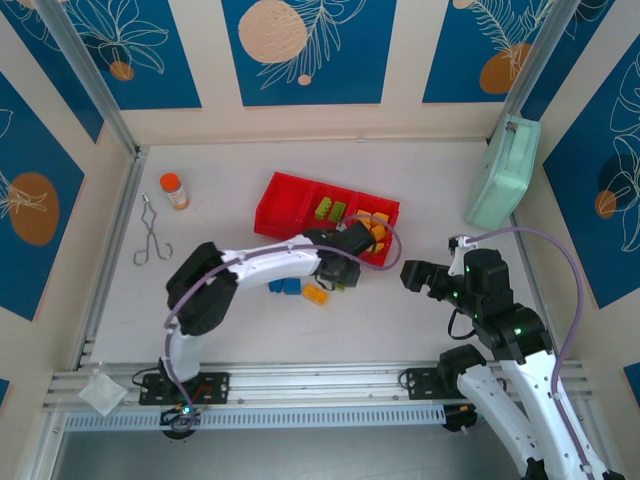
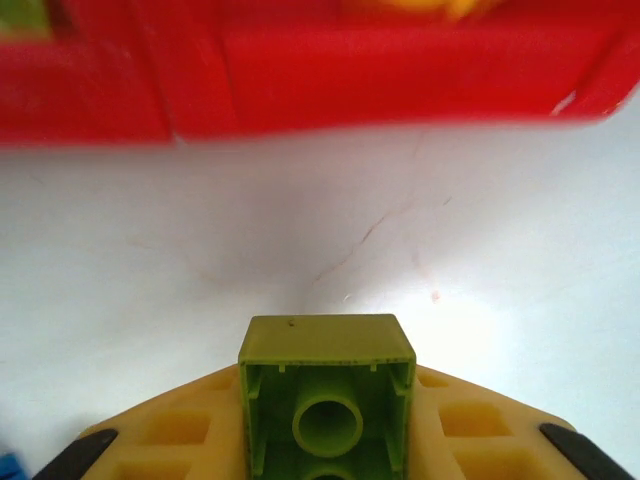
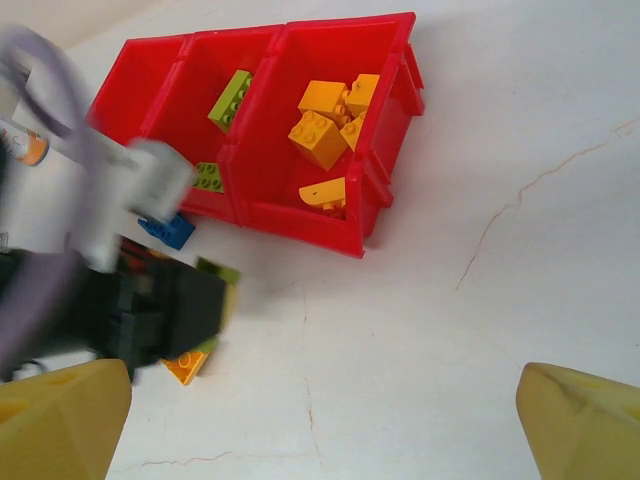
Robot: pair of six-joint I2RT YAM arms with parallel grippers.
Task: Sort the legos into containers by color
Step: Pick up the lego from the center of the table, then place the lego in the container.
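My left gripper rises outward over the tray's front side next and releases the lime green lego in the tray's middle section (image 1: 328,214) with its green legos, as that lies outward of it.
My left gripper (image 1: 345,270) hovers just in front of the red three-compartment tray (image 1: 285,203), shut on a lime green lego (image 2: 327,395) whose hollow underside faces the wrist camera between the yellow fingers (image 2: 180,435). The tray's front wall (image 2: 300,90) is close ahead. Green legos (image 1: 330,209) lie in the middle compartment and orange ones (image 3: 325,115) in the right one. Two blue legos (image 1: 285,287) and an orange lego (image 1: 315,294) rest on the table by the left gripper. My right gripper (image 1: 412,275) stands open to the right, over bare table (image 3: 400,330).
An orange-capped bottle (image 1: 174,190) and metal tongs (image 1: 152,238) sit at the left. A mint-green case (image 1: 503,172) leans at the back right wall. The left arm's link (image 1: 270,262) stretches across the table's middle.
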